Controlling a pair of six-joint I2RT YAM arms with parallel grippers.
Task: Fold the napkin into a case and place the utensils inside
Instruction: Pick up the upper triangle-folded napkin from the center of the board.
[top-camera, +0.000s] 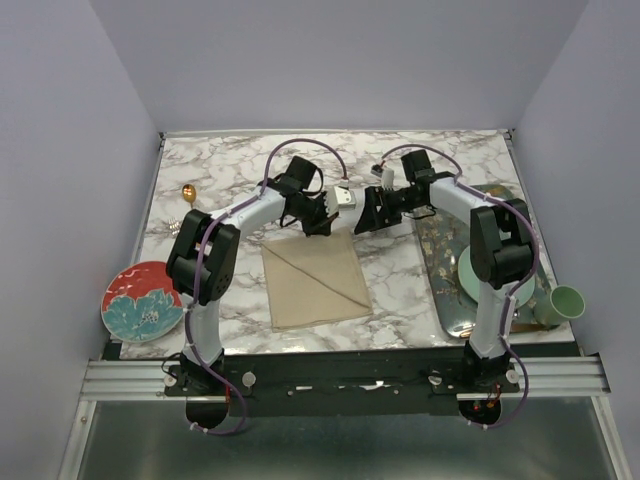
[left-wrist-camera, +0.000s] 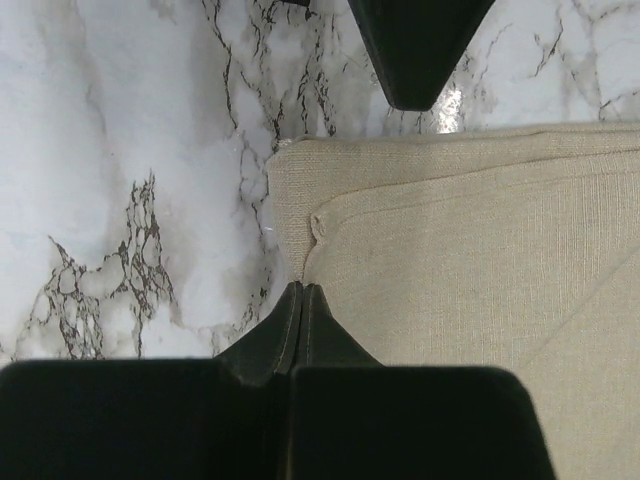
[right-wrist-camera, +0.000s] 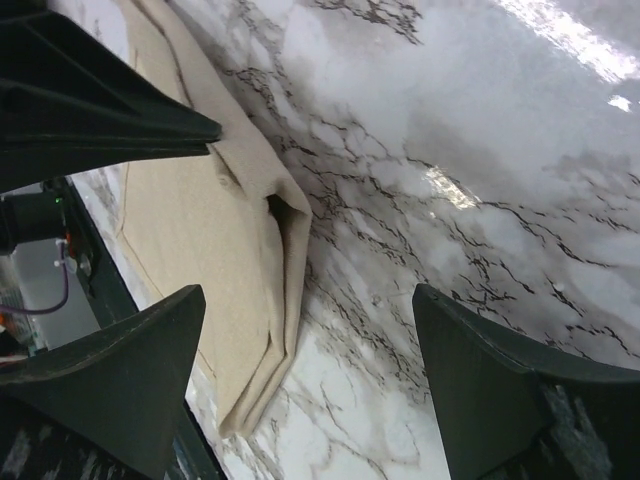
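I will shift the open fingers of my right gripper toward my left gripper and around the napkin's pinched fold (top-camera: 346, 236) (right-wrist-camera: 278, 197) next, because the napkin's fold lies off toward one finger's end.
The beige napkin (top-camera: 315, 280) lies flat at the table's middle, folded to a rough square with a diagonal flap. My left gripper (top-camera: 318, 222) is at its far edge. In the left wrist view its jaws are shut, tips (left-wrist-camera: 301, 290) pinching the edge of the napkin between them. My right gripper (top-camera: 365, 215) is open just above the far right corner, with the napkin (right-wrist-camera: 230, 210) by its left finger (right-wrist-camera: 150, 350). The gold spoon (top-camera: 188, 193) lies far left. The fork is largely hidden by the left arm.
A red flowered plate (top-camera: 143, 300) sits at the near left. A dark patterned tray (top-camera: 450, 290) at the right holds a pale green plate (top-camera: 520, 290), with a green cup (top-camera: 565, 302) beside it. The right gripper's finger (left-wrist-camera: 415, 50) shows in the left wrist view.
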